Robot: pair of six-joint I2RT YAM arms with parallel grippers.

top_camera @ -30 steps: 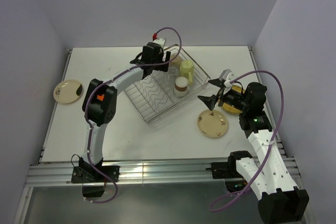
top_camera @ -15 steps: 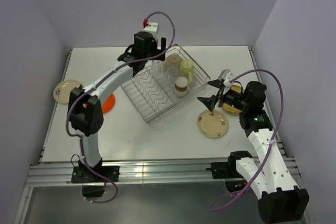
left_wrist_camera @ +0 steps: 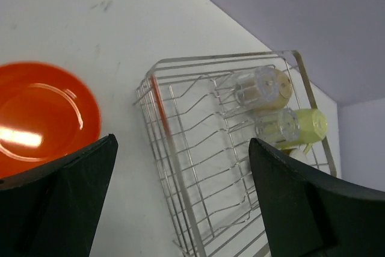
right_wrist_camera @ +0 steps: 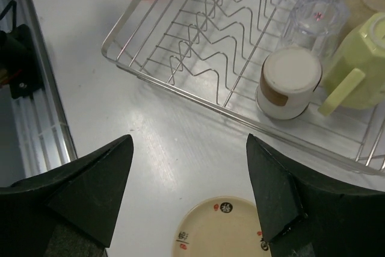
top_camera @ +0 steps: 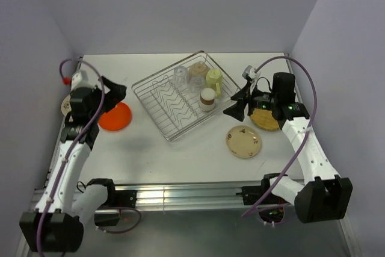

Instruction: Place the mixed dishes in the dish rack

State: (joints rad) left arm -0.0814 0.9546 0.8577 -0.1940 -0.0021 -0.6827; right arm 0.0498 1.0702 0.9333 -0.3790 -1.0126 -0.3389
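Note:
The orange plate's near rim (top_camera: 108, 128) has bare table by it that leaves room for my left gripper's fingers, so my left gripper should move down and back toward my base to close on it.
The dish rack (top_camera: 171, 103) stands mid-table. At its far side it holds clear glasses (top_camera: 180, 77), a tan cup (top_camera: 197, 70), a pale-green mug (top_camera: 214, 79) and a brown-and-white cup (top_camera: 207, 98). An orange plate (top_camera: 115, 117) lies to its left and a cream speckled plate (top_camera: 243, 141) to its right front. A yellow woven plate (top_camera: 265, 120) lies partly under the right arm. My left gripper (top_camera: 110, 99) is open and empty above the orange plate's far edge. My right gripper (top_camera: 236, 103) is open and empty between the rack and the cream plate. The right wrist view shows the rack (right_wrist_camera: 204, 58), cup (right_wrist_camera: 289, 82) and plate (right_wrist_camera: 222, 228).
A second cream plate (top_camera: 65, 106) lies at the table's left edge, mostly hidden behind my left arm. The left wrist view shows the orange plate (left_wrist_camera: 42, 112) and the rack (left_wrist_camera: 204, 148) with the mug (left_wrist_camera: 307, 126). Walls close in on three sides.
My left arm has swung from the rack's far side over to the left, ending by the orange plate. My right gripper has shifted slightly toward the rack.

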